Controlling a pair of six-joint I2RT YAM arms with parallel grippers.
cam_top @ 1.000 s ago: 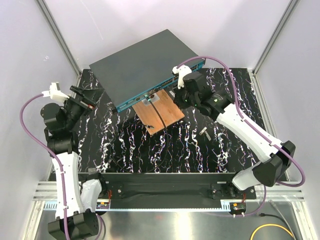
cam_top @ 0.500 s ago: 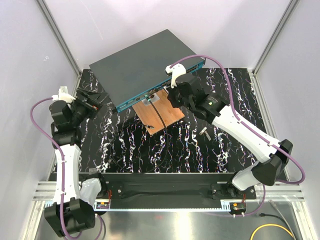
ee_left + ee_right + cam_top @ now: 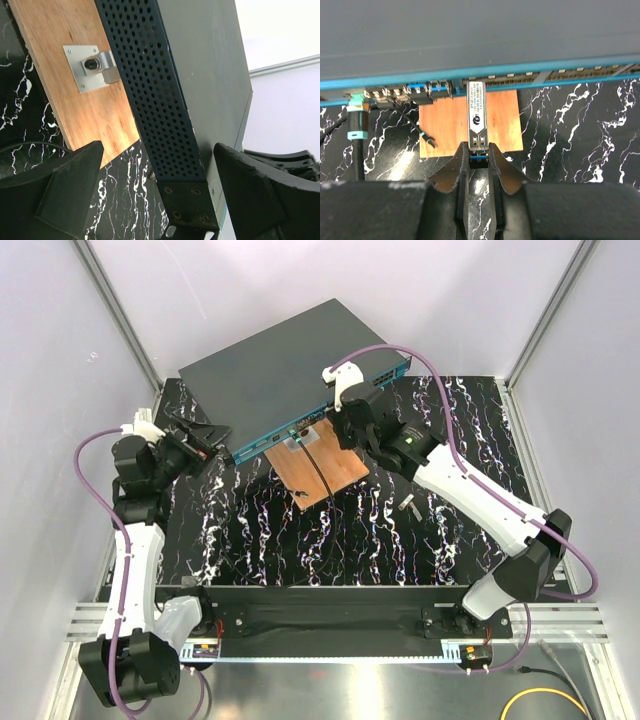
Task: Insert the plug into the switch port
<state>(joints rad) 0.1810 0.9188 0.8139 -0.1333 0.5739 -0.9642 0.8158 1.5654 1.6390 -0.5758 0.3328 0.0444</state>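
The port lies outward of my right gripper, so it next pushes the plug, still mostly outside, into the port at the plug's tip (image 3: 476, 80) before releasing.
The switch (image 3: 280, 365) is a flat dark grey box at the back with a teal front face (image 3: 330, 412). My right gripper (image 3: 343, 428) is shut on the plug (image 3: 477, 116), a slim silver module held by its rear end. In the right wrist view the gripper (image 3: 478, 150) points the plug at the row of ports (image 3: 520, 77). The plug's tip reaches that row; I cannot tell whether it is inside. My left gripper (image 3: 207, 435) is open, with its fingers (image 3: 65, 185) on either side of the switch's left front corner (image 3: 187, 200), not touching it.
A copper-brown board (image 3: 328, 468) lies in front of the switch, with a metal bracket (image 3: 92, 65) on it. A black cable (image 3: 322, 485) with a teal connector (image 3: 356, 122) is plugged in at the left of the port row. A small metal piece (image 3: 408, 505) lies on the black marbled mat.
My left gripper has moved right, up to the switch's left corner. My right gripper has moved left along the front face with the plug in it.
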